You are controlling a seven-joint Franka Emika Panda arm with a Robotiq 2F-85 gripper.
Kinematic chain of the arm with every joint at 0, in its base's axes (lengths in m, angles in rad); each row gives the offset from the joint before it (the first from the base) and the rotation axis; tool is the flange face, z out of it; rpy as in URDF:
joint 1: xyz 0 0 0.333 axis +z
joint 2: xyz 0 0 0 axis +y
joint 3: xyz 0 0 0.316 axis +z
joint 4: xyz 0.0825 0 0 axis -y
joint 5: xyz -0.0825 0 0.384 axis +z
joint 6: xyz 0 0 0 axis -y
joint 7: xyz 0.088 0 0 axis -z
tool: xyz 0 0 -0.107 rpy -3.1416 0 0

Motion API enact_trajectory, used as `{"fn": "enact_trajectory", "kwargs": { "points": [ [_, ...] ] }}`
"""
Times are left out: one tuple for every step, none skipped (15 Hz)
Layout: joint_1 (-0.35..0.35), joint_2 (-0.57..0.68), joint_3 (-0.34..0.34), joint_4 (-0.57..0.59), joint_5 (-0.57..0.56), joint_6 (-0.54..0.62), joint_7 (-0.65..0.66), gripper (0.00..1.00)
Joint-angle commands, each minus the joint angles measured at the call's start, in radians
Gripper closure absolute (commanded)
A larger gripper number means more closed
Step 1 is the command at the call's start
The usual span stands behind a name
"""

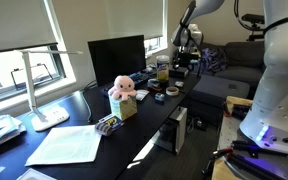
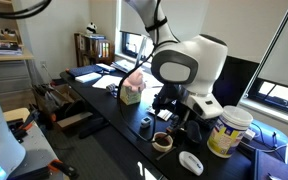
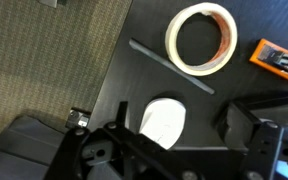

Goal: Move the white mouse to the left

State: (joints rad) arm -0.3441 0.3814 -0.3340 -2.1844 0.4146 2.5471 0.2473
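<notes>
The mouse lies on the desk below, off to one side of my gripper's open fingers, so I need to move my gripper over and lower it onto the white mouse (image 2: 191, 163) (image 3: 164, 121) next, with the fingers going down on either side.
The white mouse (image 3: 164, 121) lies on the black desk; in the wrist view it sits between my two dark fingers, and it also shows near the desk edge in an exterior view (image 2: 191, 162). My gripper (image 3: 180, 126) is open and empty, hovering above the mouse and not touching it. It shows over the far end of the desk in the first exterior view, and over the near end in the second (image 2: 176, 118). In that other exterior view the mouse is visible among the clutter.
A roll of tape (image 3: 201, 40) (image 2: 162, 142), a thin dark stick (image 3: 170, 66) and an orange tool (image 3: 280, 58) lie close by. A large jar (image 2: 230, 131) stands beside the arm. A pink plush toy (image 1: 122, 88), monitor (image 1: 116, 57), lamp base (image 1: 52, 118) and paper sheet (image 1: 66, 144) sit farther along.
</notes>
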Motion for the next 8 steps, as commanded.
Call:
{"fn": "enact_trajectory", "kwargs": {
  "points": [
    [-0.029, 0.108, -0.009, 0.089, 0.001, -0.003, 0.103, 0.0],
    [-0.037, 0.137, -0.008, 0.116, 0.005, -0.008, 0.121, 0.0],
    [-0.05, 0.159, 0.0, 0.143, 0.014, -0.023, 0.128, 0.0],
    [-0.061, 0.185, 0.006, 0.175, 0.02, -0.031, 0.137, 0.0],
    [-0.077, 0.205, 0.02, 0.205, 0.032, -0.045, 0.134, 0.0],
    [-0.091, 0.227, 0.033, 0.236, 0.044, -0.056, 0.134, 0.0],
    [-0.105, 0.249, 0.048, 0.269, 0.058, -0.072, 0.128, 0.0],
    [-0.105, 0.276, 0.049, 0.3, 0.056, -0.084, 0.141, 0.0]
  ]
}}
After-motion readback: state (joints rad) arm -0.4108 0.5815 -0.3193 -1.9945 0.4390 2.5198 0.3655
